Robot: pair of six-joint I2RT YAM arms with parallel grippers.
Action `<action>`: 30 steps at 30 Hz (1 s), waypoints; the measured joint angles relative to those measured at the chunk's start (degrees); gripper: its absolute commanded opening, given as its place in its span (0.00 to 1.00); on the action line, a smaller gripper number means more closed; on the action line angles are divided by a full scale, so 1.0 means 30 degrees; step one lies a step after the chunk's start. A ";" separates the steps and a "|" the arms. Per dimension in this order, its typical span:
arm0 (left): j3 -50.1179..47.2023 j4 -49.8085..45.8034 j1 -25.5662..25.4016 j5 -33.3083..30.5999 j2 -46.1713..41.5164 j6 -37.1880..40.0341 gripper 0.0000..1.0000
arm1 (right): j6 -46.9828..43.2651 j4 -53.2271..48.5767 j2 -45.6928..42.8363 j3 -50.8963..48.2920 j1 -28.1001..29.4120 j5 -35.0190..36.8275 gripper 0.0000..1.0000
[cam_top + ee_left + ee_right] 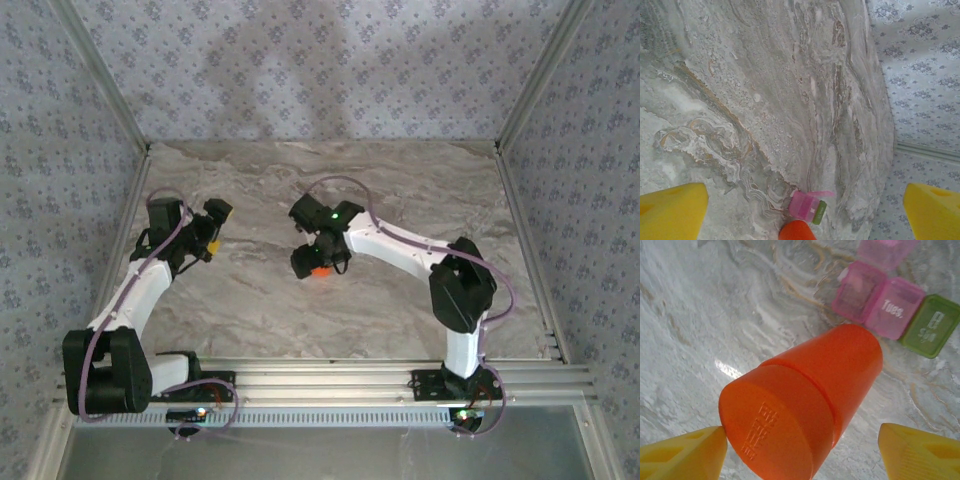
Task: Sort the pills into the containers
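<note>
My right gripper has the cap off-center inside, touching only one finger, so it should lift slightly, center its open fingers over the orange cap (pixel 320 271) (pixel 775 420), lower and close.
An orange bottle (pixel 840 365) with its round cap (pixel 772 425) on stands upright on the marble table (pixel 700 315). My right gripper (pixel 802 450) is open around it: the left finger (pixel 685 455) touches the cap and the right finger (pixel 920 452) stands apart. Just beyond lie the containers, pink compartments (pixel 880 300) joined to a green one (pixel 930 325), one pink lid (pixel 885 252) flipped up. My left gripper (pixel 215 228) hangs open and empty at the table's left; its view takes in the containers (pixel 803 205) and the bottle (pixel 796 231) from afar. The pills are hidden.
Patterned walls (pixel 320 60) with metal rails enclose the table on three sides. Bare marble (pixel 250 310) lies between the two arms and behind the bottle. The arm bases sit on the rail (pixel 330 375) at the near edge.
</note>
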 measured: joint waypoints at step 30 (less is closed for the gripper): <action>0.0000 0.0488 0.0000 0.0073 0.0940 0.0015 1.00 | 0.0248 0.1625 -0.1064 -0.0576 -0.1836 -0.0860 0.83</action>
